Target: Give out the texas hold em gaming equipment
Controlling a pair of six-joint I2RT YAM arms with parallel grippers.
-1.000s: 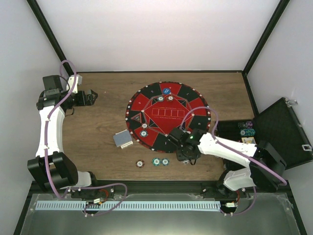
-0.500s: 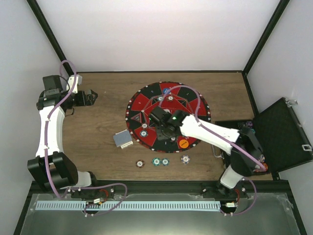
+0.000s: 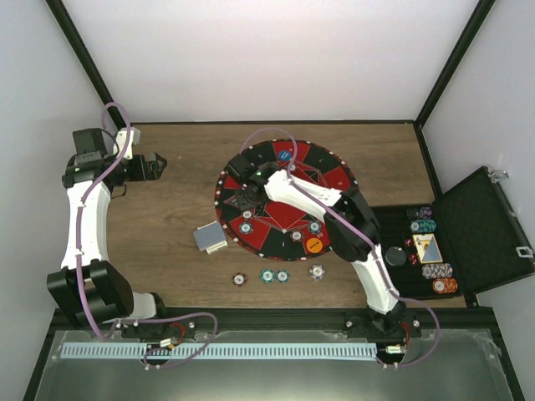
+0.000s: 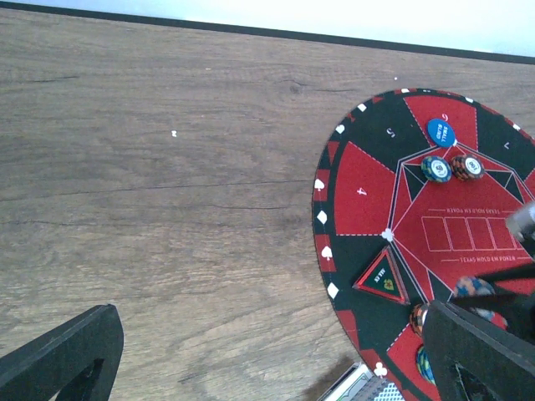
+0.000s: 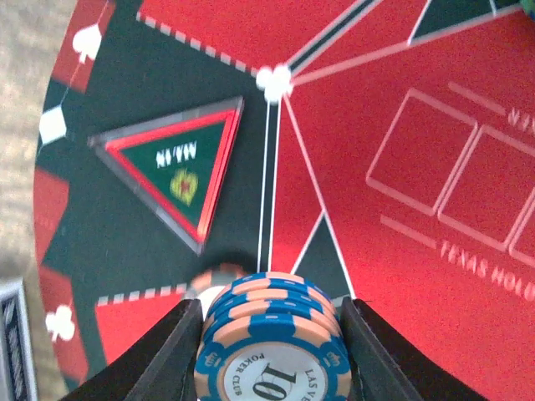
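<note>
I will move my right gripper down and outward and release the stack on the clear dark patch beside the green triangle marker.
My right gripper is shut on a small stack of blue-and-peach poker chips and holds it over the left part of the round red-and-black mat, beside a green triangle marker. In the top view the right gripper reaches across the mat. My left gripper is open and empty over bare wood at the far left. The grey-blue card deck lies left of the mat. Several chips lie in front of it. An orange disc and a blue disc sit on the mat.
An open black case at the right holds more chips and cards. The left wrist view shows the mat, several chips and the deck's corner. Black frame posts stand at the back corners.
My right arm has swung from the mat's front right edge across to its left side, uncovering the orange disc, a front chip and the case. The left arm has not moved.
</note>
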